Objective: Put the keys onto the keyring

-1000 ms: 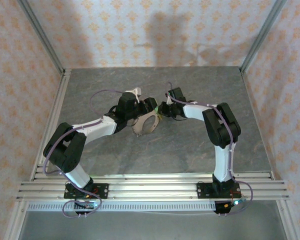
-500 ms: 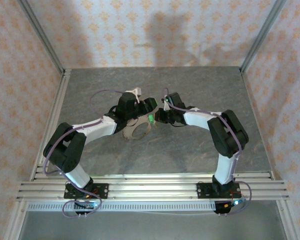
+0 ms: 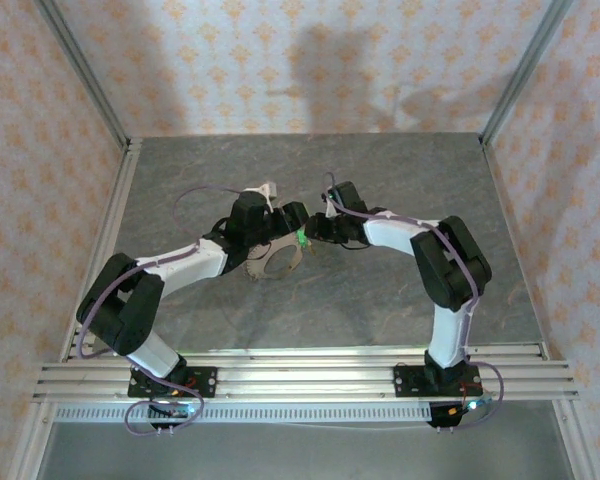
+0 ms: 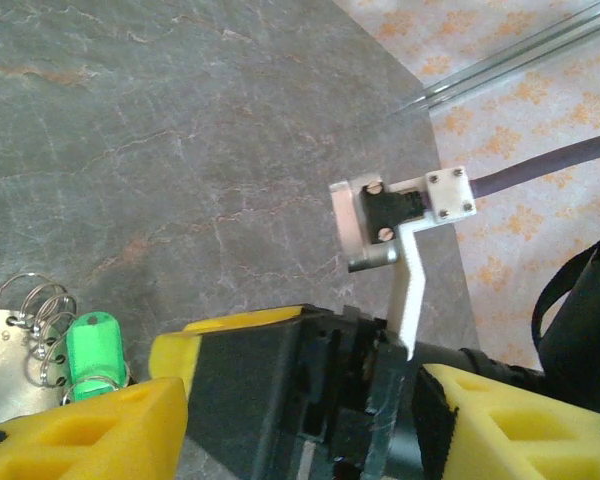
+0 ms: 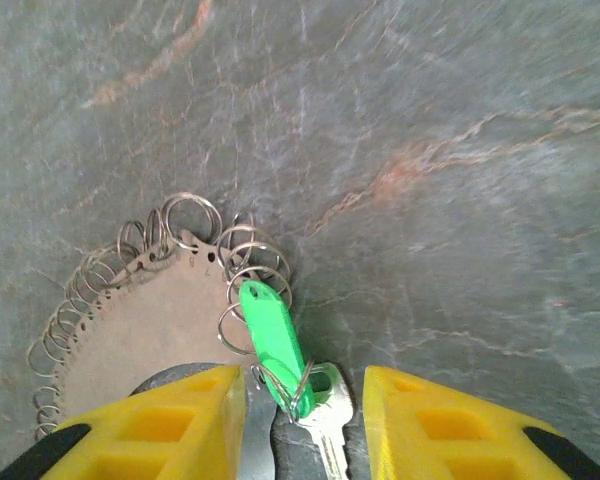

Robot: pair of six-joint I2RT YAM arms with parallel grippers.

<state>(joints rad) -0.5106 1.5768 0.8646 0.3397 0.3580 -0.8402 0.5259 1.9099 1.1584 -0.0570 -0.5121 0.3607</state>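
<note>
The green tag (image 3: 302,239) (image 5: 270,330) is below my right gripper's fingers, beside the rings, so I will lower my right gripper toward the keyring next and bring its open fingers around that tag.
The keyring (image 5: 140,340) is a flat grey-brown loop with several small wire rings around its rim. The key's green tag (image 5: 270,330) lies against those rings, and the silvery key (image 5: 330,440) points back between my right gripper's fingers. I cannot tell whether it is threaded on. My right gripper (image 5: 305,385) is open, with a gap on both sides of the key. From above, the keyring (image 3: 276,274) sits tilted under my left gripper (image 3: 286,228), with the key (image 3: 302,240) and right gripper (image 3: 312,230) beside it. My left gripper (image 4: 300,400) stands part open. The keyring (image 4: 0,345) and key (image 4: 92,345) sit at its left finger.
The right gripper's black and yellow finger and its white camera bracket (image 4: 400,210) sit close between and beyond my left fingers. Grey stone-patterned tabletop (image 3: 380,290) spreads around both arms, bounded by metal rails and papered walls.
The right gripper's jaws have parted and let go of the key. The keyring has shifted left. The green key tag has moved a little to the left and front.
</note>
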